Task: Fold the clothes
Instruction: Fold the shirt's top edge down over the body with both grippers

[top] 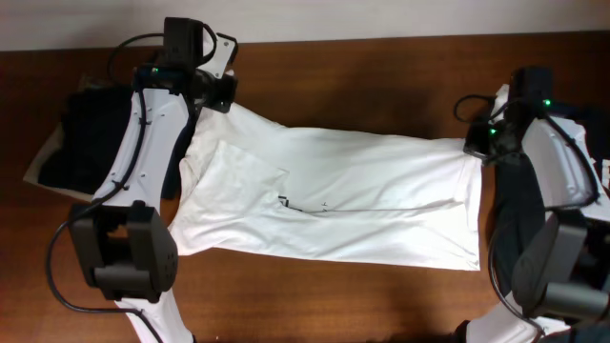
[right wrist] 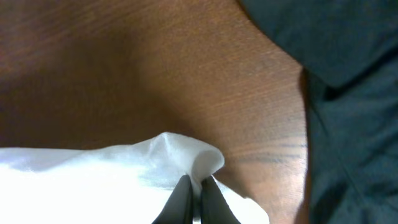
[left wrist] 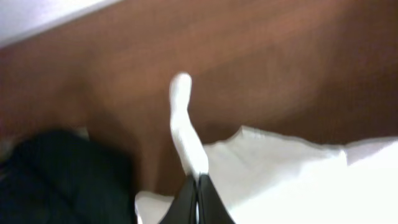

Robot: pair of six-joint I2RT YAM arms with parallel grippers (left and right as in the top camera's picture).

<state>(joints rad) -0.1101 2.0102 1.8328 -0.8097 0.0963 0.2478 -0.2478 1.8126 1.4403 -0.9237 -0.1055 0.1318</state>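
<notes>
Next, my left gripper moves back and lays the shirt's pinched far corner over its folded near side, since the shirt's far part is still open beyond that side.
The white T-shirt (top: pixel 334 195) lies spread across the middle of the brown table, its print mostly hidden, one long side folded over itself. My left gripper (top: pixel 221 95) is shut on the shirt's far left corner; the left wrist view shows a strip of white cloth (left wrist: pixel 186 134) pinched between the jaws (left wrist: pixel 198 180). My right gripper (top: pixel 477 152) is shut on the shirt's far right corner; the right wrist view shows a bunched white fold (right wrist: pixel 186 155) held between the jaws (right wrist: pixel 194 183). Black clothes lie at the far left (top: pixel 81 138) and the far right (top: pixel 596 129).
The pile of black clothes at the left rests on a light sheet (top: pixel 43 157). Dark cloth (right wrist: pixel 348 93) fills the right side of the right wrist view. A pale wall (top: pixel 381 17) runs behind the table's far edge. Bare wood (top: pixel 381 95) lies beyond the shirt.
</notes>
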